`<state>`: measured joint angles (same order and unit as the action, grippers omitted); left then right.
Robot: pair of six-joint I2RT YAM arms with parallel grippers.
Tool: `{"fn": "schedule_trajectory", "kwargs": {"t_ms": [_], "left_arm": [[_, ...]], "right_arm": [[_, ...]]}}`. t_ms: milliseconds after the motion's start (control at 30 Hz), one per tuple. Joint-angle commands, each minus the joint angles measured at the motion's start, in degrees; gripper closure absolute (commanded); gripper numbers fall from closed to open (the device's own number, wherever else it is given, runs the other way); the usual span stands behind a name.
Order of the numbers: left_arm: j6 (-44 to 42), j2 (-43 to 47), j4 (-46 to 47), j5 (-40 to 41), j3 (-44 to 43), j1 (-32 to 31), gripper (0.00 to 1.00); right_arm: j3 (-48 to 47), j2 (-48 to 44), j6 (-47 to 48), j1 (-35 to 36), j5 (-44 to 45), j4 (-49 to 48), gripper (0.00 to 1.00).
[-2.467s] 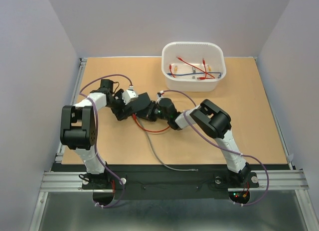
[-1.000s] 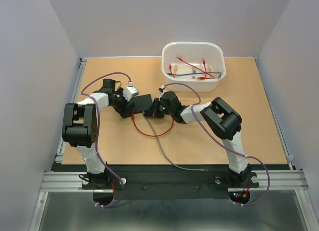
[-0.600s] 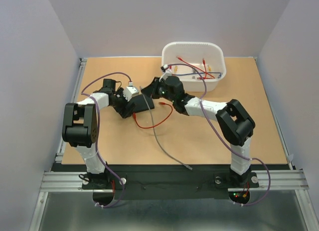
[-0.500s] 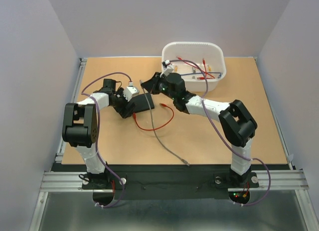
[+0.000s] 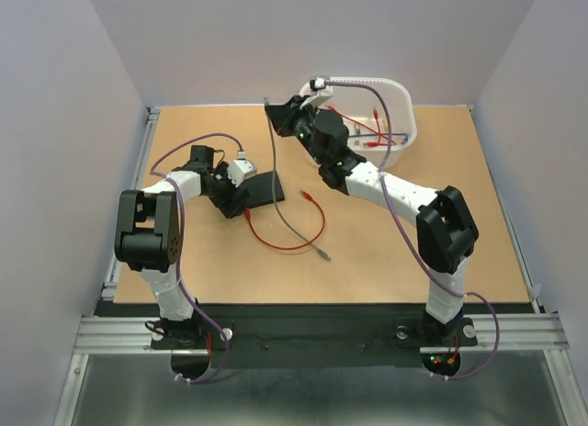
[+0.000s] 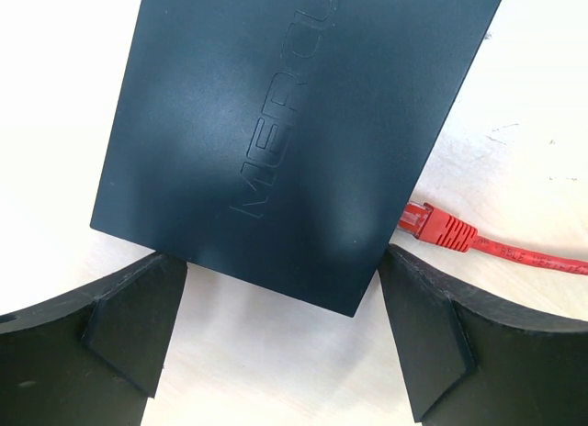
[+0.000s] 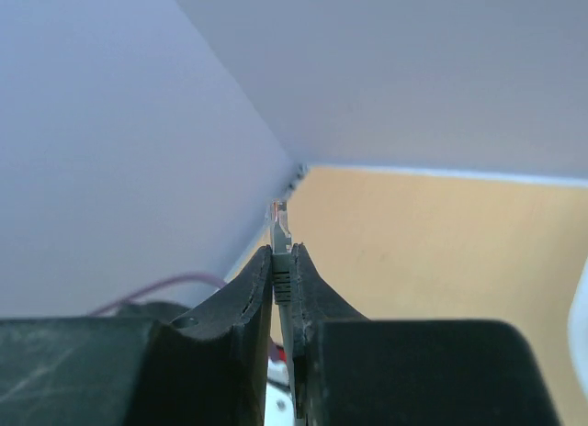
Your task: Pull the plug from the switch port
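Observation:
The long cable of the grey plug (image 5: 267,102) reaches the table. My right gripper will therefore rise high next, then lower over the white tub's inside to release it.
The switch (image 5: 266,189), a flat matte-black box, lies left of the table's centre and fills the left wrist view (image 6: 276,123). My left gripper (image 5: 244,199) (image 6: 282,257) is wide open around its near corner, not gripping it. My right gripper (image 5: 273,106) (image 7: 283,250) is raised at the back beside the tub, shut on a grey plug (image 5: 267,102) (image 7: 279,215). The plug is clear of the switch, and its grey cable (image 5: 287,201) hangs down to the table. A red plug (image 6: 436,226) sits in a port in the switch's side edge.
A white tub (image 5: 367,80) with red and blue cables stands at the back right, just behind my right arm. The red cable (image 5: 299,238) loops over the table in front of the switch. The grey cable's free end (image 5: 323,254) lies near it.
My right gripper has risen from the switch toward the back by the tub, carrying the grey plug, its cable trailing behind. The left gripper has stayed on the switch.

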<state>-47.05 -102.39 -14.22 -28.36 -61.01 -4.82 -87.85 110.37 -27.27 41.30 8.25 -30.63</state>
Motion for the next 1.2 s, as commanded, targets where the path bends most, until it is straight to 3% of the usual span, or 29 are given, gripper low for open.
{"fn": "schedule_trajectory", "kwargs": {"t_ms": [0,333,633,967,1100,1167], "left_arm": [[0.38,0.79,-2.57,0.06,-1.74,-0.54,0.05],[0.2,0.26,-2.92,0.15,-2.27,-0.54,0.05],[0.03,0.35,-3.18,0.06,-2.27,-0.54,0.04],[-0.41,0.79,-3.62,-0.47,-2.27,-0.54,0.04],[-0.33,0.96,-3.71,-0.65,-2.18,-0.63,0.05],[-0.15,0.7,-3.71,-0.73,-2.44,-0.63,0.05]], "right_arm": [[-5.22,-4.37,5.2,-0.25,5.36,-6.01,1.0],[-8.21,-4.81,6.09,-0.25,7.13,-13.21,1.0],[-17.15,-1.82,5.56,-0.25,5.11,-15.86,1.0],[-24.38,-3.67,14.77,-0.25,6.68,-16.12,1.0],[-33.24,1.06,21.46,-1.83,7.14,-16.48,1.0],[-44.03,7.99,22.17,-4.38,5.11,-16.48,1.0]]}}
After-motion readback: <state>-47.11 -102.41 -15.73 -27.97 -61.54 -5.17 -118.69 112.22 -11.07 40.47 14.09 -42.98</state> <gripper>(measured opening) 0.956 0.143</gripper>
